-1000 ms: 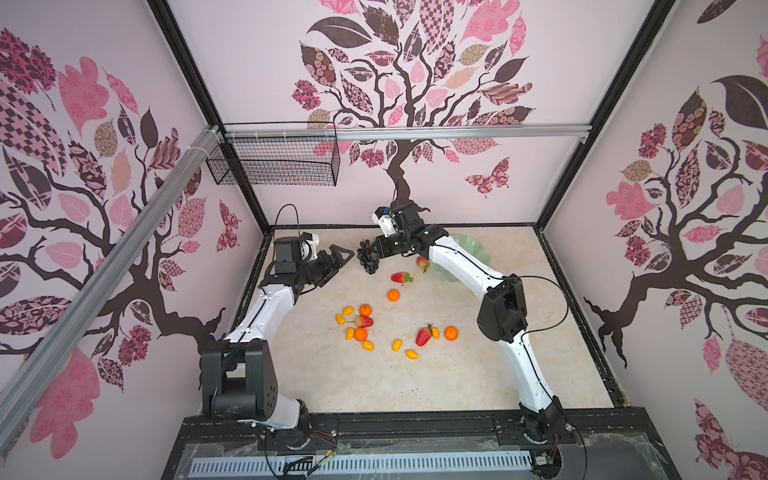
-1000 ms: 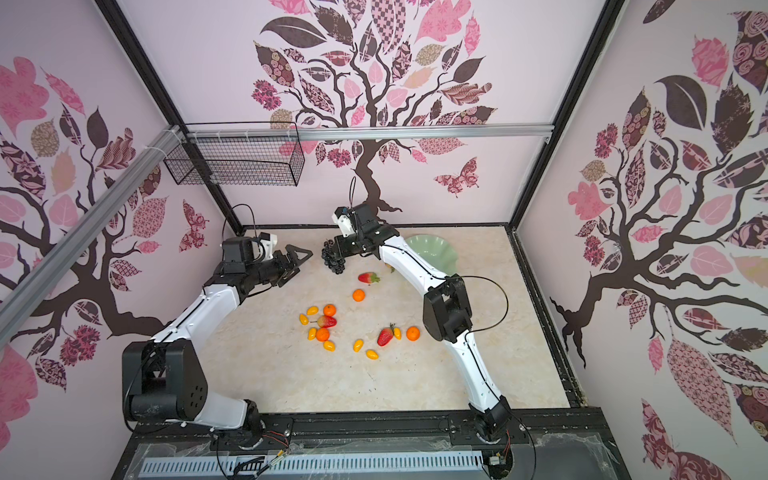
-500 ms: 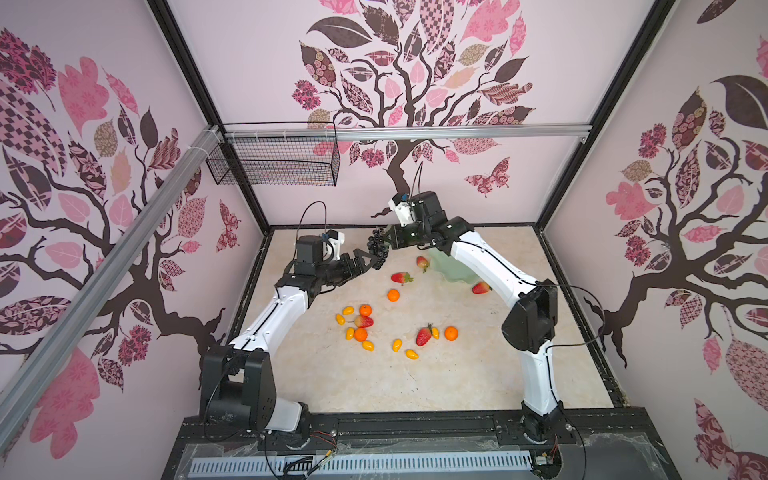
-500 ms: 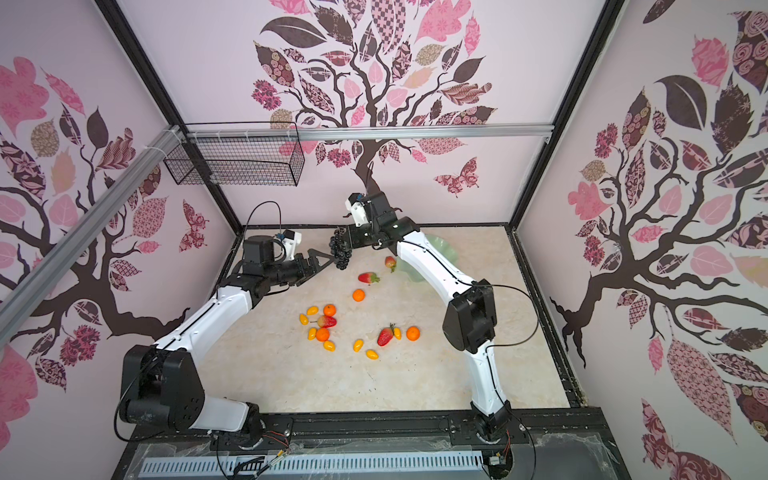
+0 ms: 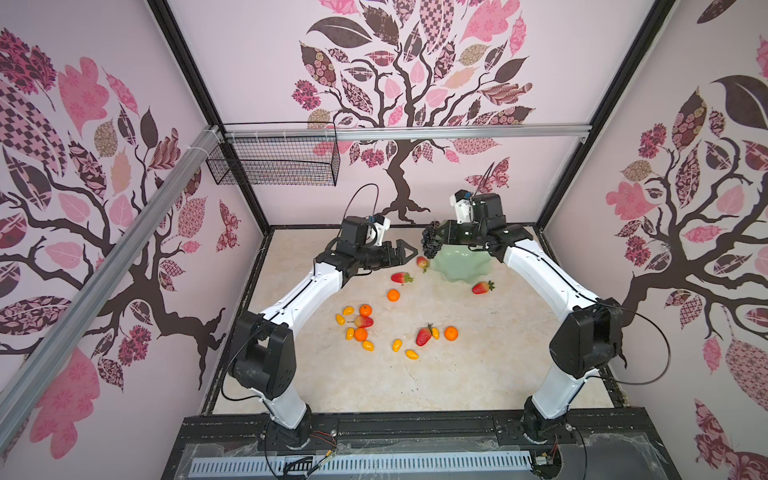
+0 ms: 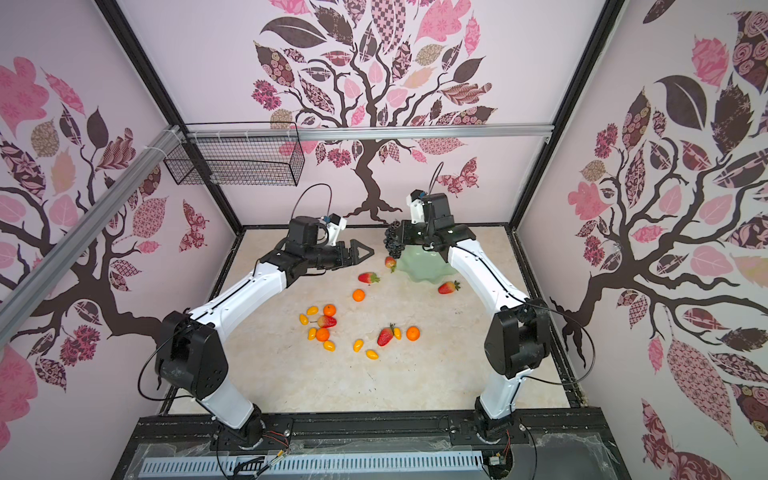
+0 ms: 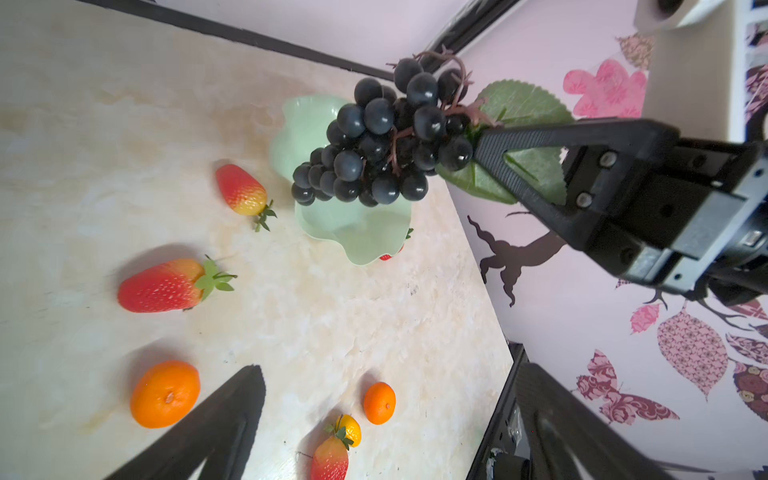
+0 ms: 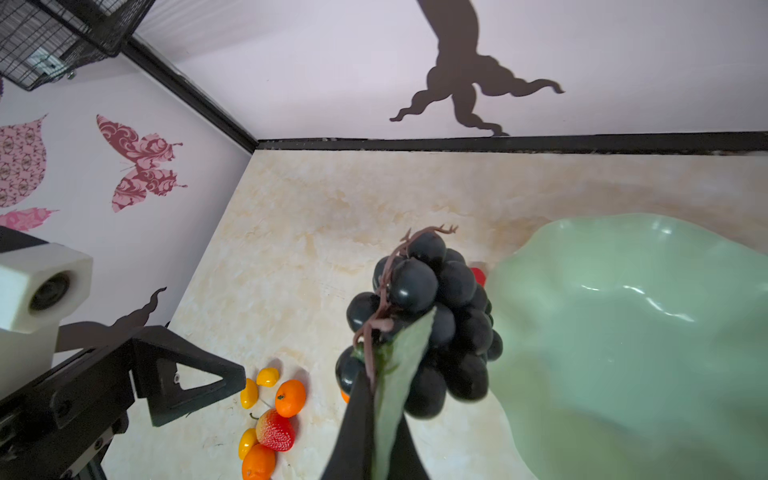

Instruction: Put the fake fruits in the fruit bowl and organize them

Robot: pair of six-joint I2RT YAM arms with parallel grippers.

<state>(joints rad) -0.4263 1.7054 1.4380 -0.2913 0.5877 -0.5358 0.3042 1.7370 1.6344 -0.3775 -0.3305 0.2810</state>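
Note:
My right gripper carries the grapes farther over the fruit bowl (image 5: 462, 268) next, lowers them onto its empty bottom and releases the grapes' leaf, since they hang at the bowl's rim.
My right gripper (image 5: 443, 235) (image 8: 374, 384) is shut on the leaf and stem of the dark grape bunch (image 5: 431, 243) (image 6: 392, 243) (image 7: 374, 141) (image 8: 432, 316). It holds the bunch in the air at the left rim of the pale green fruit bowl (image 5: 462, 268) (image 6: 424, 268) (image 7: 361, 235) (image 8: 623, 332), which looks empty. My left gripper (image 5: 409, 251) (image 6: 366, 251) (image 7: 388, 370) stands open just left of the bunch, with nothing in it. Strawberries (image 5: 401, 277), tangerines (image 5: 393, 295) and kumquats (image 5: 397, 344) lie scattered on the table.
One strawberry (image 5: 423, 262) lies against the bowl's left rim and another (image 5: 482, 286) at its front right. A black wire basket (image 5: 274, 162) hangs on the back wall at the left. Black frame edges border the table.
The right gripper has carried the grape bunch rightwards, up to the bowl's rim. The left gripper has reached rightwards after it and stays open.

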